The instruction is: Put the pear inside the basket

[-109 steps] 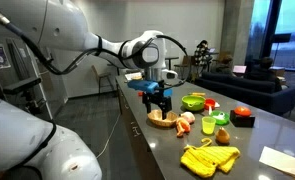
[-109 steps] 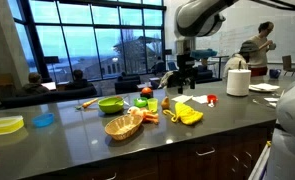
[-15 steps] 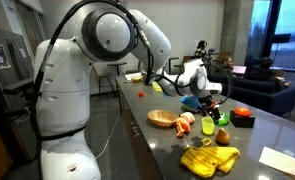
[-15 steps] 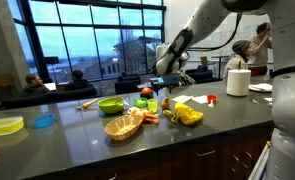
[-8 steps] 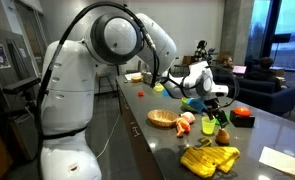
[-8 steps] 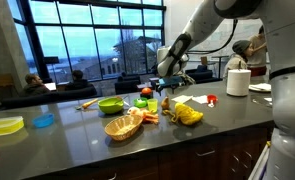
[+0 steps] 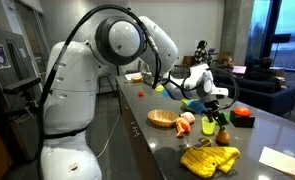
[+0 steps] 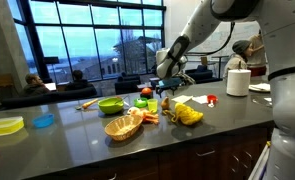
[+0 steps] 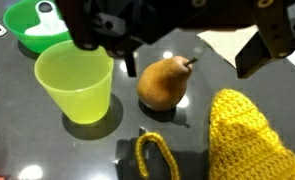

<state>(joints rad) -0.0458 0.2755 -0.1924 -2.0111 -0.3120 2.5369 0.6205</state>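
My open gripper needs to go down onto the pear's narrow top by the stem (image 9: 177,67) and close its fingers there, because there is already one finger on each side of the pear.
In the wrist view the pear (image 9: 165,82) lies on the dark counter, yellow-brown, with its stem pointing up-right. My gripper (image 9: 190,55) comes in from the top, open and empty. One finger is left of the pear and the other far to its right, not touching it. In an exterior view the gripper (image 7: 215,101) hangs just above the pear (image 7: 222,135). The tan woven basket (image 7: 163,119) sits to the left of it, with nothing in it. It also shows in an exterior view (image 8: 123,126) near the front of the counter.
A light green cup (image 9: 75,80) stands right beside the pear, and a bright green bowl (image 9: 32,25) is behind it. A yellow ridged bunch (image 9: 252,140) lies on the pear's other side. A yellow cord (image 9: 152,160) is in front. White paper (image 7: 282,160) lies near the counter's end.
The gripper has moved down and far sideways over the cup and pear during the last few seconds. Nothing on the counter has moved.
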